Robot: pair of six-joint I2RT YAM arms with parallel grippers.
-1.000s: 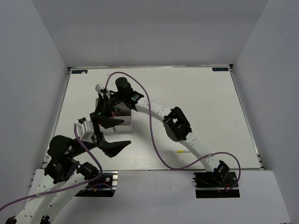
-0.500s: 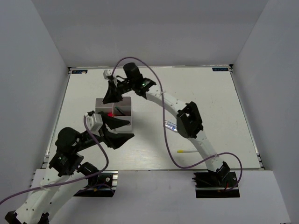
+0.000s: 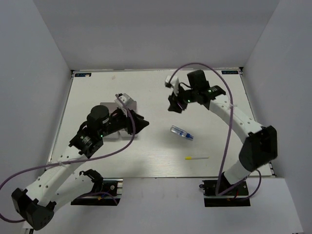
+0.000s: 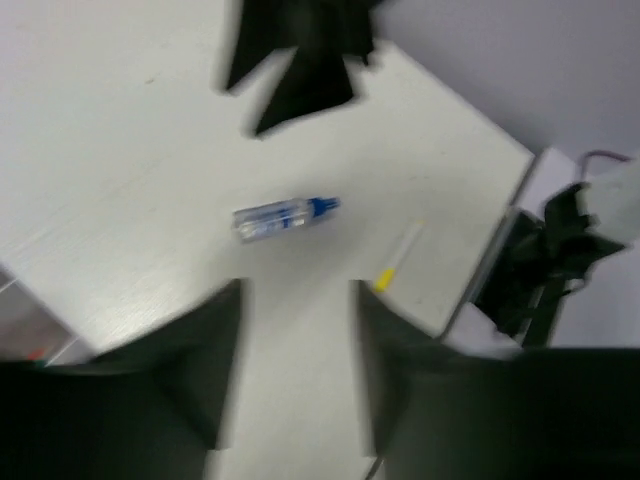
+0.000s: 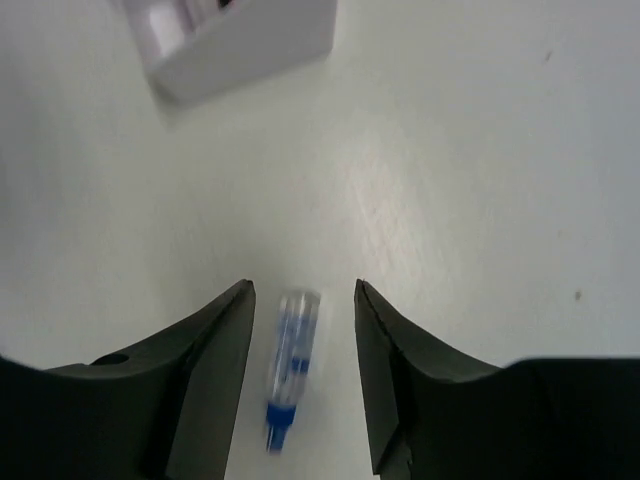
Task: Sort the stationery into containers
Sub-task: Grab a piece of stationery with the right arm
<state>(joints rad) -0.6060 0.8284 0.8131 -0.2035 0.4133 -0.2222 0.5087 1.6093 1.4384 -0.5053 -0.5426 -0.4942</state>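
Note:
The white stick lies nearer the front edge of the table. My right gripper will next move back past the tube, then go down to the stick beside its yellow tip.
A clear-blue tube lies on the table right of centre, and a thin white stick with a yellow tip lies nearer the front edge. My right gripper hovers behind the tube, open. In the right wrist view the tube shows on the table through the gap of the right gripper, untouched. My left gripper is open at the right side of the white containers, which the arm partly hides. The left gripper points toward the tube and the stick, with nothing between its fingers.
A corner of the containers shows at the top of the right wrist view. The table's right edge and the right arm's base appear in the left wrist view. Grey walls surround the table.
The right arm swung away from the containers to the right, over the middle of the table. The left arm moved up and right across the containers, its jaws narrowing. The tube is uncovered.

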